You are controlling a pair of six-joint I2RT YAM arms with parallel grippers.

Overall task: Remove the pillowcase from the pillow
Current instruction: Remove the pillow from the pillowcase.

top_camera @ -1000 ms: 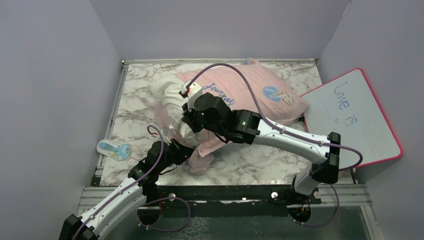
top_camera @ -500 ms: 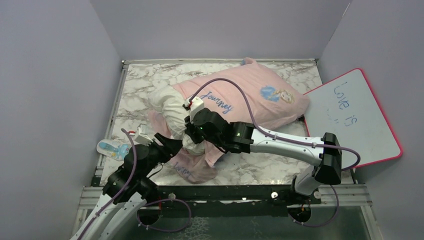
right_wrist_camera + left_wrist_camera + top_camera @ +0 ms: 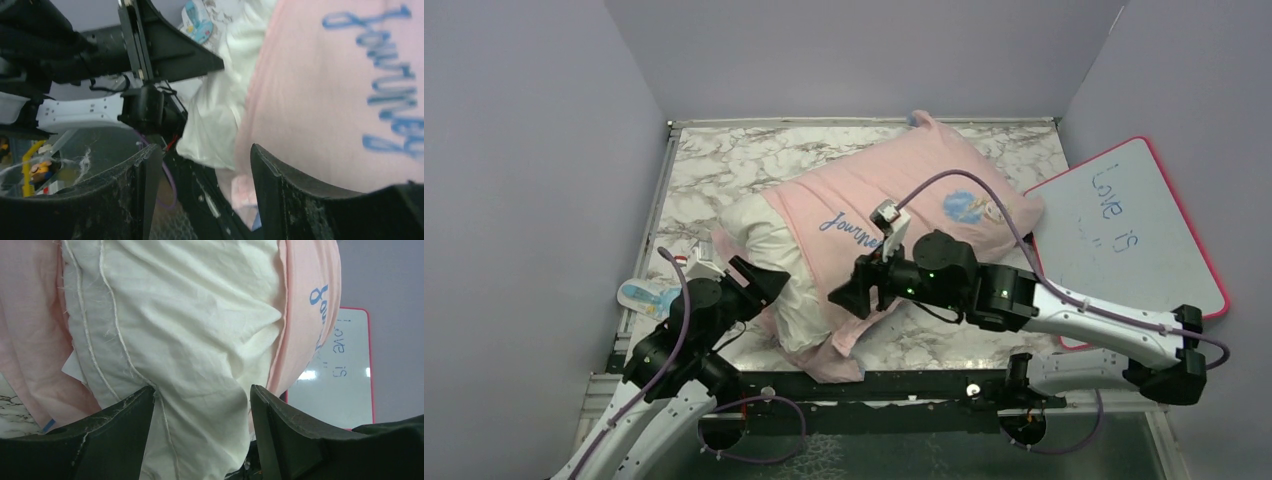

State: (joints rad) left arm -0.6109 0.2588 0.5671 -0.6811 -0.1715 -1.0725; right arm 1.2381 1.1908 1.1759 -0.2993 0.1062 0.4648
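Observation:
My left gripper will next push in against the bare end of the pillow, toward the pillowcase's open hem, since the pillow is still below its open fingers.
The pink pillowcase point(image 3: 904, 195), its "Journey" script facing up, lies slantwise across the marble table and covers most of the pillow. The white pillow point(image 3: 769, 250) sticks out of the case's near-left end. My left gripper point(image 3: 764, 283) is open at that bare end. In the left wrist view the pillow point(image 3: 190, 325) lies below the spread fingers point(image 3: 120, 425), with the pillowcase point(image 3: 305, 315) on both sides. My right gripper point(image 3: 849, 295) is open just off the pillowcase's near edge. In the right wrist view only air lies between its fingers point(image 3: 285, 190), with the pillowcase point(image 3: 325, 90) and pillow point(image 3: 220, 110) beyond.
A pink-framed whiteboard point(image 3: 1134, 230) leans at the right, against the table edge. A small blue-and-white packet point(image 3: 652, 298) lies at the table's left edge. Grey walls close in on three sides. Bare marble point(image 3: 724, 160) shows behind the pillow at the far left.
Both grippers have opened and let go. The right arm drew back toward the near right, off the bunched pillow end. The left arm pulled back left. The pillow settled flatter.

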